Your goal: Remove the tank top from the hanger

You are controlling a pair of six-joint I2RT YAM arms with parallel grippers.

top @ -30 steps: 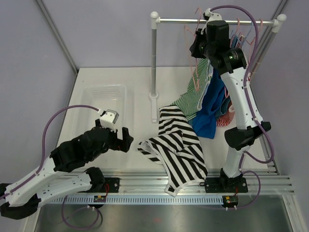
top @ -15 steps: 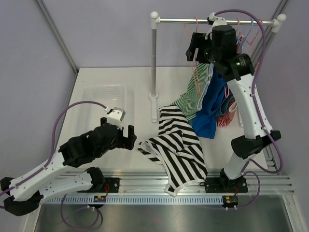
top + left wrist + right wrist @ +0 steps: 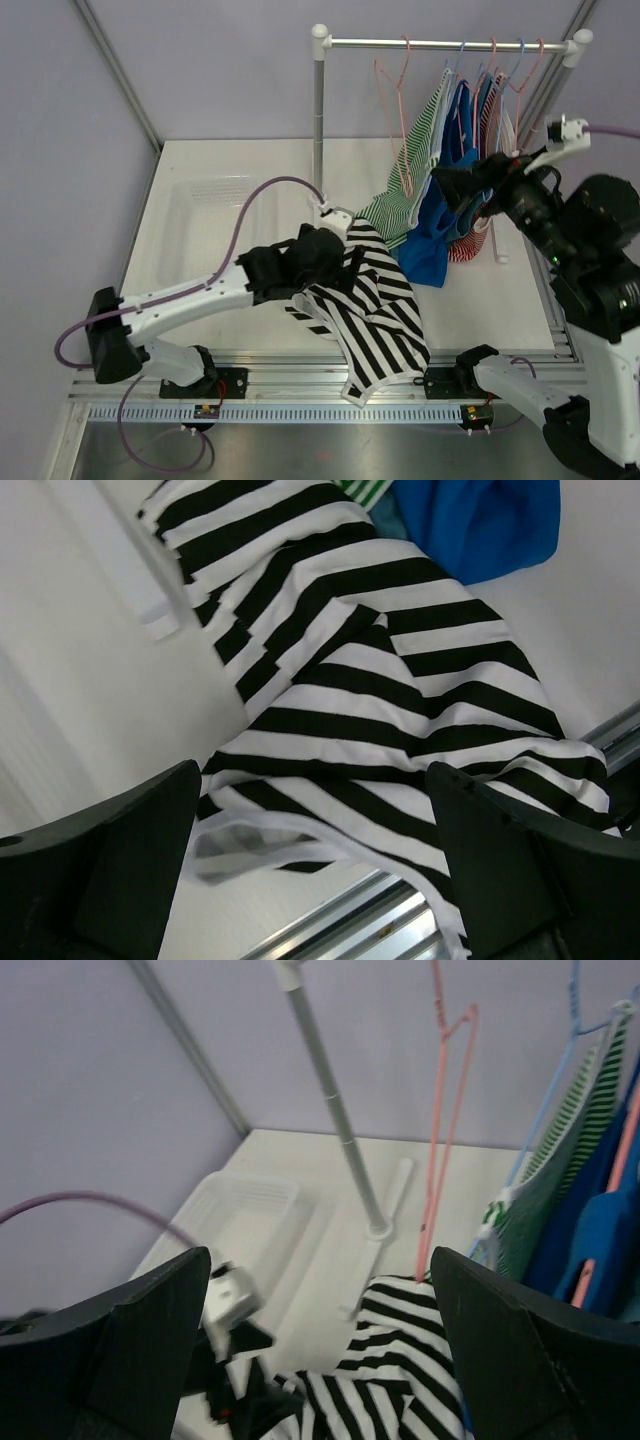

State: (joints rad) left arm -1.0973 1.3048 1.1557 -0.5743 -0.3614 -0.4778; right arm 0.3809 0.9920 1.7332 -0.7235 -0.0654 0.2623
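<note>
My left gripper goes down and to the right in the top view onto the tank top's creased middle (image 3: 382,294) (image 3: 372,675) next, since the cloth bunches into folds there.
The black-and-white striped tank top (image 3: 378,305) lies crumpled on the table, off any hanger, its hem reaching the front rail. My left gripper (image 3: 338,262) hovers open over the top's left edge; in the left wrist view the striped tank top (image 3: 380,700) fills the space below the open left gripper (image 3: 315,870), which holds nothing. A bare pink hanger (image 3: 392,110) hangs on the rail. My right gripper (image 3: 445,185) stands open and empty, away from the rail, in front of the hanging clothes. The right wrist view shows the pink hanger (image 3: 446,1130) and the striped tank top (image 3: 400,1385) beyond the open right gripper (image 3: 320,1350).
A garment rack (image 3: 450,44) with a grey post (image 3: 318,130) carries green-striped (image 3: 415,165), blue (image 3: 440,225) and red-striped (image 3: 470,240) tops on hangers. A clear plastic tray (image 3: 178,190) sits at the left back. A metal rail (image 3: 330,385) runs along the table's front.
My right gripper opened and drew back from the rail, up and to the right. My left arm swung right, from the table's left side to over the striped top.
</note>
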